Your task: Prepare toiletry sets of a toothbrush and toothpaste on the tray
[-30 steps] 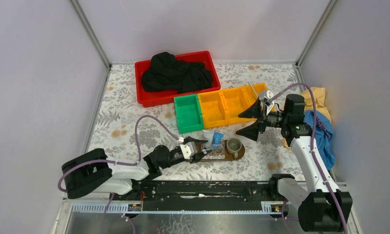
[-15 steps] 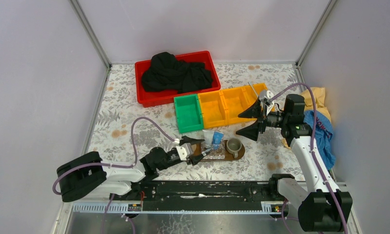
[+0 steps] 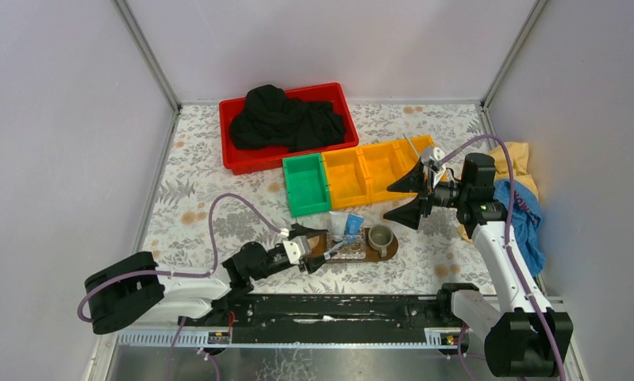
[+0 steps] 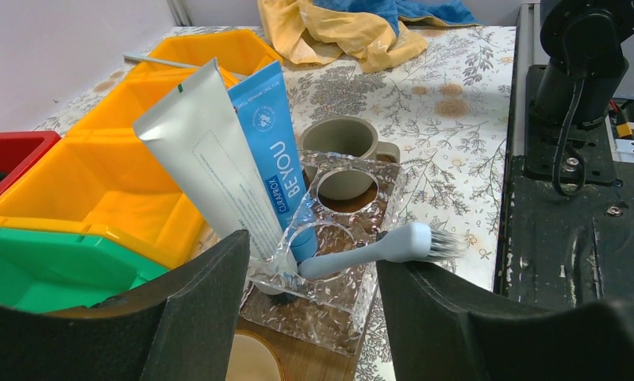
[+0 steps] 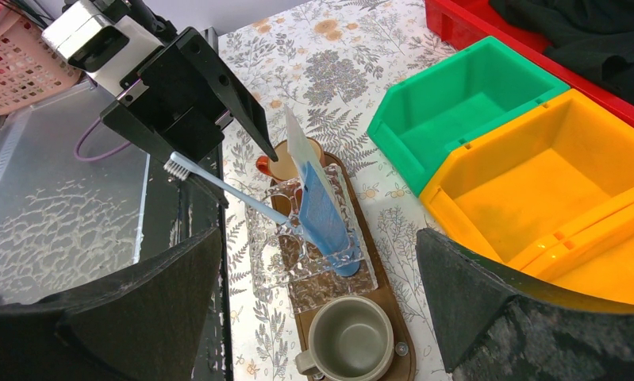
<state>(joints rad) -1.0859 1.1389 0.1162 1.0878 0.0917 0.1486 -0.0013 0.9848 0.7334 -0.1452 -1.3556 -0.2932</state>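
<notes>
My right gripper is to move outward next, tip its fingers down and straddle the body of the toothbrush, because the thin toothbrush [image 3: 409, 146] lies outward, propped on the far yellow bin's rim.
On the brown tray [image 3: 391, 251] [image 4: 305, 349] [image 5: 386, 303] stands a clear ribbed holder [image 4: 341, 274] [image 5: 313, 270]. A silver toothpaste tube [image 4: 206, 167] and a blue one [image 4: 270, 151] [image 5: 325, 222] stand upright in it. A pale toothbrush [image 4: 377, 248] [image 5: 226, 190] leans out of a holder hole, bristles toward my left gripper [image 3: 325, 244] [image 4: 313, 317]. That gripper is open, a finger on each side of the holder's near end, and the brush head lies just above its right finger. A second thin stick [image 3: 409, 146] [image 4: 151, 59] lies across the far yellow bin. My right gripper [image 3: 387, 203] [image 5: 317, 317] hangs wide open above the tray, holding nothing.
A grey mug [image 3: 379, 236] [image 5: 353, 343] sits on the tray's right end and an orange-brown cup [image 4: 250, 361] on its left end. Behind stand a green bin [image 3: 306, 184], yellow bins [image 3: 369, 171] and a red bin [image 3: 242, 159] with black cloth. Yellow and blue cloths [image 3: 524, 202] lie far right.
My left gripper has opened wider and drawn back a little to the left, away from the holder. The toothbrush stays leaning in the holder. The right arm has not moved.
</notes>
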